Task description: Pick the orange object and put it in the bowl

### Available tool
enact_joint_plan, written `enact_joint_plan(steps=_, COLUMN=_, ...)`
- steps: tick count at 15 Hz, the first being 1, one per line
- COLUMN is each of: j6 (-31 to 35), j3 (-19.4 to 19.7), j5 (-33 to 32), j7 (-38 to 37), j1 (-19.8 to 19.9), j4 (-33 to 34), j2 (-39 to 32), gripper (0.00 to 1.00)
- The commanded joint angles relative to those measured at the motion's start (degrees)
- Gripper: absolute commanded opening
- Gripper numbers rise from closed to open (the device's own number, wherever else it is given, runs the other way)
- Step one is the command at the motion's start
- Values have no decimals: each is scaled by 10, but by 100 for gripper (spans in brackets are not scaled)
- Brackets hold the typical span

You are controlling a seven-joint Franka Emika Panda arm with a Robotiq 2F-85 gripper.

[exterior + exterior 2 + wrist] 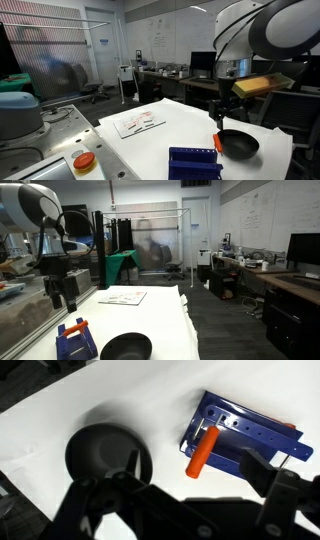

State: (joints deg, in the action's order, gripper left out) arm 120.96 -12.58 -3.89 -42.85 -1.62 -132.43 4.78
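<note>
The orange object is below my gripper, so I will next lower my open fingers around the orange object's loose end (196, 466), which sticks out clear of the blue rack (250, 428) in the wrist view.
The orange object (203, 447) is a screwdriver-like tool lying on the edge of a blue rack (250, 428). It also shows in both exterior views (217, 142) (77, 326). The black bowl (108, 457) stands empty on the white table beside the rack, and shows in both exterior views (239, 145) (125, 347). My gripper (170, 485) hovers above the table between bowl and rack, open and empty. It hangs well above them in both exterior views (222, 112) (62, 298).
A small whiteboard (138, 122) (122, 297) lies farther along the white table (150, 145). A red stop button (84, 160) sits beside the table. Desks with monitors (300, 250) stand in the room behind.
</note>
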Motion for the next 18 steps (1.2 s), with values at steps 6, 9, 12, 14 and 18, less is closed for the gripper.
enact_joint_plan(steps=6, j6=80, j3=38, j5=-56, j7=-107, j1=-44, j4=65, j2=-124, gripper=100)
enact_joint_plan(steps=9, j6=89, j3=59, j5=-60, j7=-109, j1=-47, j4=67, j2=-147, gripper=100)
enact_joint_plan(steps=12, j6=87, j3=73, j5=-53, j7=-100, j1=-50, j4=72, j2=-161, gripper=66)
enact_joint_plan(steps=14, j6=86, j3=78, j5=-49, j7=-96, j1=-52, j4=73, j2=-164, gripper=49)
enact_joint_plan(steps=18, j6=71, j3=80, j5=-46, j7=-97, j1=-57, j4=75, j2=-162, gripper=19)
